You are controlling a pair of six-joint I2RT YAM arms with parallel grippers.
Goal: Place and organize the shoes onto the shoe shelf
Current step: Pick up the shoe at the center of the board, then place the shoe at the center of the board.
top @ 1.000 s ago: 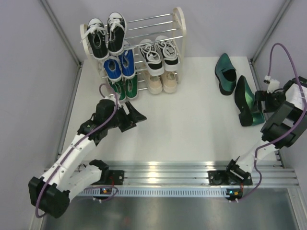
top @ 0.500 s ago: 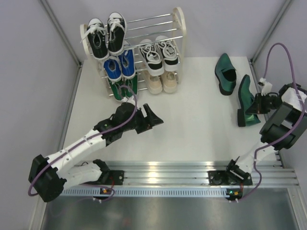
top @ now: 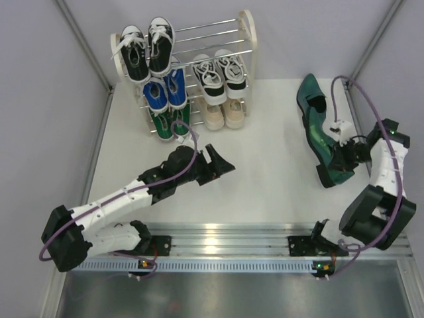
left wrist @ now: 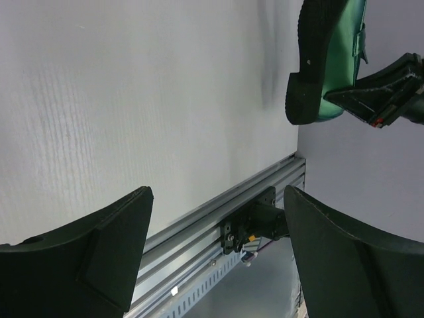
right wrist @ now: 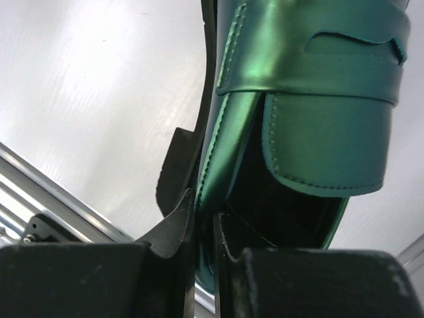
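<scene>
The right gripper swings left in the top view next, turning the tipped shoe, then lowers it onto the table's bare middle and releases it there, as that part is bare.
My right gripper is shut on the side wall of a glossy dark green dress shoe, which is tipped on its edge with the sole facing left. In the right wrist view the fingers pinch the shoe's side wall, one finger inside and one outside, at the gripper. Its partner shoe lies just behind it. My left gripper hangs open over mid-table with nothing in it; through its open jaws I see the held shoe's heel. The shoe shelf stands at the back left.
On the shelf sit black-and-white sneakers, blue sneakers, green sneakers, a white-and-black pair and a beige pair. The top right rods carry nothing. Grey walls close in both sides. An aluminium rail runs along the near edge.
The right gripper shut on the dress shoe's side wall and carried it left and slightly to the front. The left arm stretched right toward the table's middle, still open.
</scene>
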